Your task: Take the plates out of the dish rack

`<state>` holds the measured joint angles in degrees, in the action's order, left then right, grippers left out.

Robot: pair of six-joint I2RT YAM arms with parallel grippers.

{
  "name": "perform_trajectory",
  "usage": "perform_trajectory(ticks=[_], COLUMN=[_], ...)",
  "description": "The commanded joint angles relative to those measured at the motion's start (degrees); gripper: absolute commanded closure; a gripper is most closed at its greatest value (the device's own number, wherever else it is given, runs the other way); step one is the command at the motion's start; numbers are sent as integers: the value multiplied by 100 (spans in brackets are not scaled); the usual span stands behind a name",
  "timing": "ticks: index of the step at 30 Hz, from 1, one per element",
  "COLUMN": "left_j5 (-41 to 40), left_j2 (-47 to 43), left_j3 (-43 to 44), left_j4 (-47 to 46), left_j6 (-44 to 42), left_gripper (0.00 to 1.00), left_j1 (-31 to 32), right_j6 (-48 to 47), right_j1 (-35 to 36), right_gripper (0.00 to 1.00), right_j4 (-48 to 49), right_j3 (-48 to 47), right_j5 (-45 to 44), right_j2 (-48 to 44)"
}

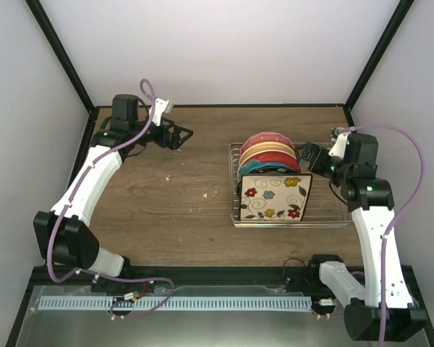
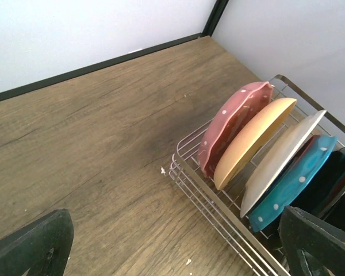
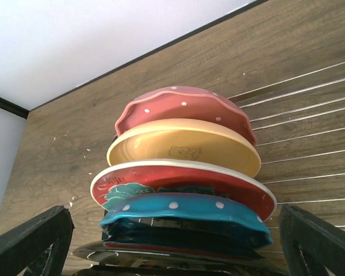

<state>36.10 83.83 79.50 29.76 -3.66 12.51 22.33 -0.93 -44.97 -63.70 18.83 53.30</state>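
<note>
The square plate's exposed upper corner is back from the robot's left gripper and to its right in the top view, so the left gripper will swing there, turning, and close.
The silver wire dish rack stands at the right of the table with several plates upright in it. From the back: pink-red scalloped, orange-yellow, red with teal flower, teal polka-dot, and the square cream floral plate at the front. My left gripper is open and empty over bare table left of the rack. My right gripper is open and empty at the right of the plates, facing the teal one. A dark-rimmed plate shows under it.
The wooden table is bounded by white walls with a black frame at the back and sides. Small white crumbs lie on the table left of the rack. The right part of the rack holds no plates.
</note>
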Motion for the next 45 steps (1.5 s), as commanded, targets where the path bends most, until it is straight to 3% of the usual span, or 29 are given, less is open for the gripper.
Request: perform_trajectory(ticks=[1,11,23,29,34,45], left_j5=[269,581,923,880,707,53], left_j2=[48,34,-139,173,303,447], left_j3=[241,423,374,477,324,-237], left_j4=[102,382,900,393,27,-814], left_j6=[-137,-676,-2467,-2285,-2119,-1613], left_gripper=[0,0,17,29,33,43], left_j1=[103,366,1443,1998,2490,2816], right_j6=[253,864,596,636,681,784], right_j1=[40,40,40,40,40,40], right_gripper=[0,0,0,0,0,0], right_j4=[-177,543,437,324,191,157], right_j3=[-43,547,352,385,427,609], right_j5=[-109,44,-410,-493,-585,-615], right_j2=[-210,-407,-476,-627,-801,-1006])
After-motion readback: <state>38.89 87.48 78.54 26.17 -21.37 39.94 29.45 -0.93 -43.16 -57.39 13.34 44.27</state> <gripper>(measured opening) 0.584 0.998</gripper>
